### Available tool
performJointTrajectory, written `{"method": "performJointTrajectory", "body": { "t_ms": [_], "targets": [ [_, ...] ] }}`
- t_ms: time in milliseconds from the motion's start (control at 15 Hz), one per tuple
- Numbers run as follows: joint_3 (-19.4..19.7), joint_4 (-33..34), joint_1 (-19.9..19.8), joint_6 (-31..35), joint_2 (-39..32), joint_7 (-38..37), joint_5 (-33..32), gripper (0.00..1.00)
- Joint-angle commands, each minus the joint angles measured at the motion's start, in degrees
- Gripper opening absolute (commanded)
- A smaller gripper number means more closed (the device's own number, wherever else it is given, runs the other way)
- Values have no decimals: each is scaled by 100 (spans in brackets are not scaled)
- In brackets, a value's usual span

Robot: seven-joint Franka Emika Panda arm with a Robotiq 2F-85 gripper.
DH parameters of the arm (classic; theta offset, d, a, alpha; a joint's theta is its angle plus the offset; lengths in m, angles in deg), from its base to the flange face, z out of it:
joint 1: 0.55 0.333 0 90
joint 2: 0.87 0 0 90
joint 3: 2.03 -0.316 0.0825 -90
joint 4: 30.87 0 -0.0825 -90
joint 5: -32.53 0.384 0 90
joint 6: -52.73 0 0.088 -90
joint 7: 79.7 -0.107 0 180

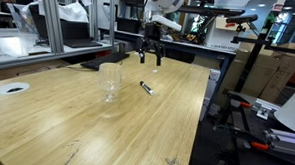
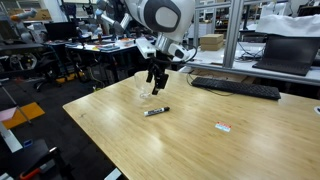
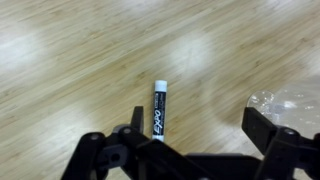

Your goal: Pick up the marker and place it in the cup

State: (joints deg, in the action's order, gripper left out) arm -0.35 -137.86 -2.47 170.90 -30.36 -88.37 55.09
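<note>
The marker lies flat below, lengthwise between my open fingers. My gripper comes down next onto the marker's end (image 2: 164,109) (image 3: 158,132) opposite its white tip and closes.
The marker (image 1: 146,88) is a slim dark pen with a white tip, lying flat on the wooden table (image 1: 75,129). It also shows in an exterior view (image 2: 156,111) and in the wrist view (image 3: 159,110), with its white tip pointing away from the camera. The clear cup (image 1: 109,82) stands upright to the side of the marker; in an exterior view (image 2: 146,88) it is partly behind the gripper, and its rim shows at the wrist view's right edge (image 3: 290,102). My gripper (image 1: 149,61) (image 2: 156,86) (image 3: 195,122) is open and empty, hovering above the table near the marker.
A flat white disc with a dark centre (image 1: 11,88) lies near one table edge. A keyboard (image 2: 236,88) and a small red-and-white tag (image 2: 223,126) lie on the table. Metal frames and monitors stand behind the table.
</note>
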Motion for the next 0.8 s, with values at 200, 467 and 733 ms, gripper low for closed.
{"method": "performJointTrajectory", "body": {
  "t_ms": [200,467,733],
  "targets": [
    [43,954,76,-141,-837,-1211,52,100],
    [83,1306,196,-264,-1171,-1658,-202,100],
    [119,1388,232,-424,-1417,-1671,-579,100]
  ]
}}
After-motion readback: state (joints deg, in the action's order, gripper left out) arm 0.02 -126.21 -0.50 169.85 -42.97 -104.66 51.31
